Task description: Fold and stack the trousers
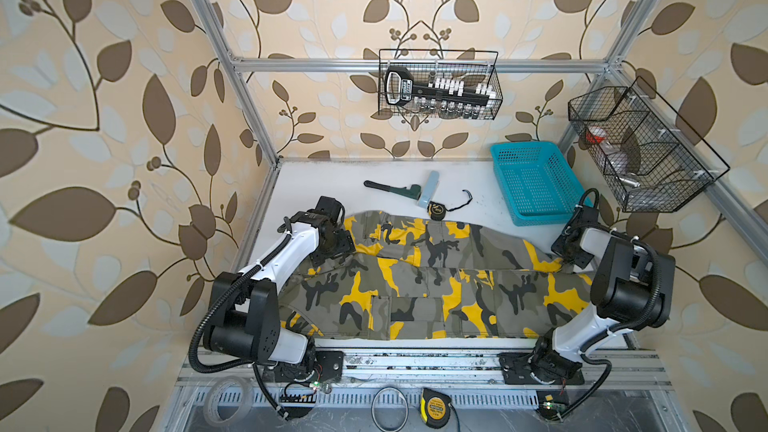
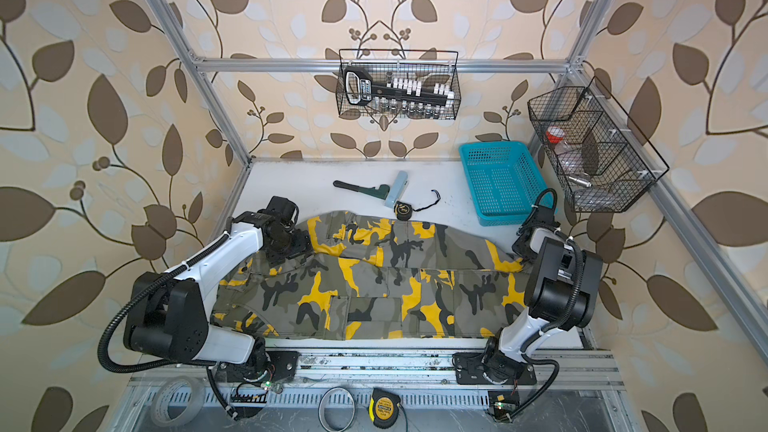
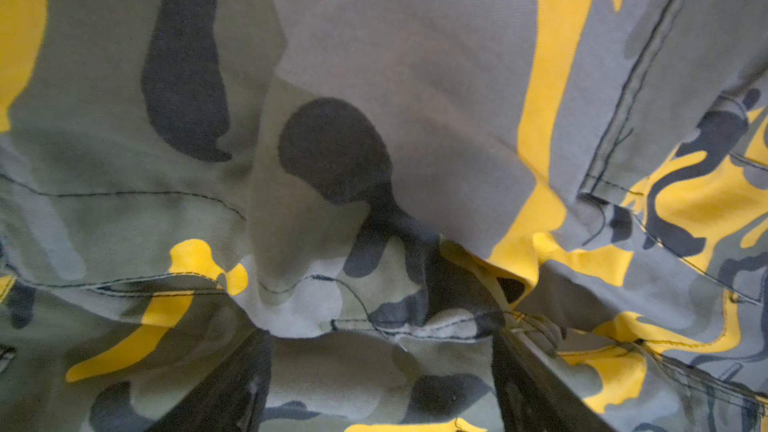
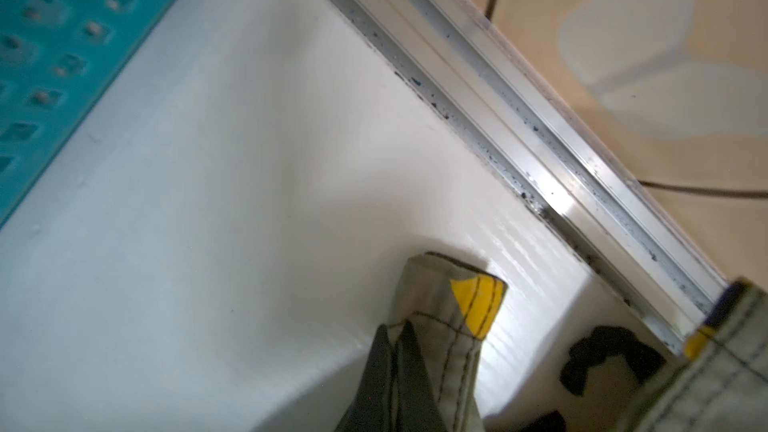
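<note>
My right gripper is holding the hem and next needs to carry it up and release it from there, so that it drops beside the near leg's cuff end (image 1: 577, 283) (image 4: 720, 368), as that leg lies flat alongside.
The camouflage trousers (image 1: 415, 284) (image 2: 374, 284) lie spread lengthwise across the white table in both top views. My left gripper (image 1: 332, 249) (image 2: 286, 247) is down on their left end. In the left wrist view it (image 3: 382, 384) stands open, its dark fingers (image 3: 232, 388) wide apart with rumpled cloth (image 3: 374, 160) lying between them. My right gripper (image 1: 567, 261) (image 2: 521, 257) is at the far right tip of the upper leg. In the right wrist view it (image 4: 399, 351) is shut, pinching the stitched hem (image 4: 453, 297) just above the table.
A turquoise basket (image 1: 536, 178) (image 4: 62, 35) stands at the back right, close to my right arm. Behind the trousers lie a pipe wrench (image 1: 390, 189), a pale blue bar (image 1: 429, 189) and a tape measure (image 1: 437, 210). The aluminium frame rail (image 4: 519, 118) borders the table's right edge.
</note>
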### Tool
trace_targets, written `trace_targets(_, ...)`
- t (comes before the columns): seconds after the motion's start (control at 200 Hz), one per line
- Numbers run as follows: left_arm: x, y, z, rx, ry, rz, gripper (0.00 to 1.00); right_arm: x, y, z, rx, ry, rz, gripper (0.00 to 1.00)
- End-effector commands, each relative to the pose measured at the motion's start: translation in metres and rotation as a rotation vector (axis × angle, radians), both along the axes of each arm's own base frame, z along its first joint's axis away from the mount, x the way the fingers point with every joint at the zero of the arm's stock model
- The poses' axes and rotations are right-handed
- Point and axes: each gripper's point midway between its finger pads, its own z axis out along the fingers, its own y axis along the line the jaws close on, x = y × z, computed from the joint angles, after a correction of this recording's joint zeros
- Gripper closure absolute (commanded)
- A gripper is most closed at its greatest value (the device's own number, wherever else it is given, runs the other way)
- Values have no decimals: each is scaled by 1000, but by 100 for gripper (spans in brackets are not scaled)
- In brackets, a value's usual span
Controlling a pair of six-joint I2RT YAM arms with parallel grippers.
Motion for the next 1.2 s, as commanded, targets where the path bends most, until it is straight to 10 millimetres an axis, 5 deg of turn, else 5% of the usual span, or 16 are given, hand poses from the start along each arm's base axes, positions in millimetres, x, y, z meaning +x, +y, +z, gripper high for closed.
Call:
trace_targets(0.0, -5, 3, 0, 39, 15, -26, 16, 8, 2, 16, -24, -55, 11, 100)
trace_targets(0.275, -2, 5, 4, 48, 10, -18, 16, 7, -10, 108, -192, -564, -158, 100)
trace_targets(0.465, -5, 8, 7, 62, 2, -12, 16, -33, -33, 93, -182, -565, -374, 100)
trace_targets(0.67, -4, 9, 6, 64, 2, -11, 16, 8, 4, 132, -35, -933, -131, 100)
trace_targets(1.055, -5, 10, 6, 72, -3, -13, 16, 51, 78, 179, 31, -1000, 106, 99)
trace_targets(1.195, -5, 12, 7, 84, -5, -12, 16, 52, 78, 203, 22, -1054, 110, 98)
